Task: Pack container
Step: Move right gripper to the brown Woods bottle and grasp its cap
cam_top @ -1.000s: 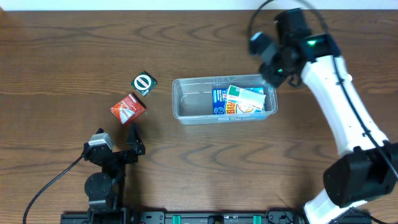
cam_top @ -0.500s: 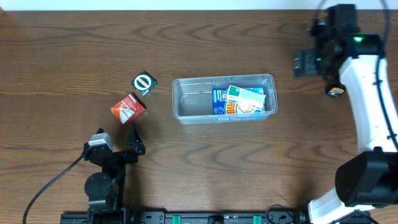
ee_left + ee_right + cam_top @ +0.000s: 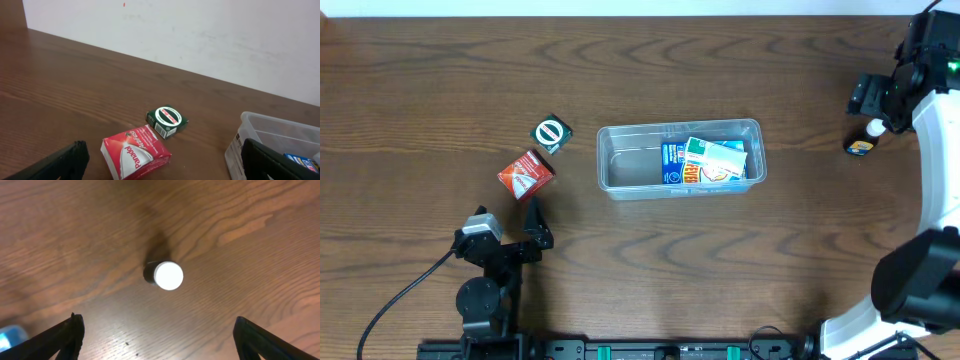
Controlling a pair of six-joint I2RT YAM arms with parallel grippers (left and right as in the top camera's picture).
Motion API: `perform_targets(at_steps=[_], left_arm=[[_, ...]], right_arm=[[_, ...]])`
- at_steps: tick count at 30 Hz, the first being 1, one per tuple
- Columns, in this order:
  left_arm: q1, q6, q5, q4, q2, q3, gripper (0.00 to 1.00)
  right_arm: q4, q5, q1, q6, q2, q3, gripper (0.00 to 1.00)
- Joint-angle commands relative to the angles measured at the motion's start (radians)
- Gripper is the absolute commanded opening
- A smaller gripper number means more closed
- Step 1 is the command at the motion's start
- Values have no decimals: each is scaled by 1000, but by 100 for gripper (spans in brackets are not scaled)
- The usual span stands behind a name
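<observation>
My right gripper comes down onto the brown bottle's white cap (image 3: pixel 876 128) (image 3: pixel 169 275) below it next, since the bottle stands upright with its cap facing up.
The clear container (image 3: pixel 620 168) lies mid-table and holds a blue box (image 3: pixel 672 162) and a white-and-green box (image 3: pixel 717 158). Its corner also shows in the left wrist view (image 3: pixel 250 131). A red Panadol box (image 3: pixel 526 174) and a small green-and-black box (image 3: pixel 552 133) lie to its left. My left gripper (image 3: pixel 510 225) is open and empty, just short of the Panadol box (image 3: pixel 136 152). My right gripper (image 3: pixel 878 100) is open and empty at the far right, above a small white-capped bottle (image 3: pixel 865 140), which is seen from above in the right wrist view (image 3: pixel 167 275).
The green-and-black box (image 3: pixel 168 120) sits behind the Panadol box, with a white wall along the table's far edge. A blue scrap (image 3: pixel 9 335) shows at the left edge of the right wrist view. A cable trails from the left arm's wrist, by the gripper.
My right arm has swung from above the container's right end to the table's far right, over the small bottle. The left arm and all the boxes have not moved.
</observation>
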Motion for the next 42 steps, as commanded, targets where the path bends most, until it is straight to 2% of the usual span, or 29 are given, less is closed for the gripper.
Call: perform_targets(at_steps=[1, 21, 24, 28, 33, 35, 38, 42], left_arm=[[5, 2, 11, -34, 1, -15, 98], [5, 2, 11, -34, 1, -15, 98], [5, 2, 11, -34, 1, -15, 98], [5, 2, 11, -34, 1, -15, 98], [5, 2, 11, -34, 1, -15, 98], [5, 2, 11, -34, 1, -15, 98], [5, 2, 11, -34, 1, -15, 98], [5, 2, 11, -34, 1, -15, 98]], right_arm=[[20, 10, -16, 23, 61, 4, 91], [97, -29, -50, 24, 241, 4, 76], [101, -52, -63, 24, 248, 3, 66], [108, -65, -76, 23, 249, 3, 63], [114, -75, -77, 23, 249, 3, 53], [115, -75, -77, 23, 249, 3, 47], [115, -75, -77, 23, 252, 3, 32], [111, -75, -77, 24, 254, 3, 25]])
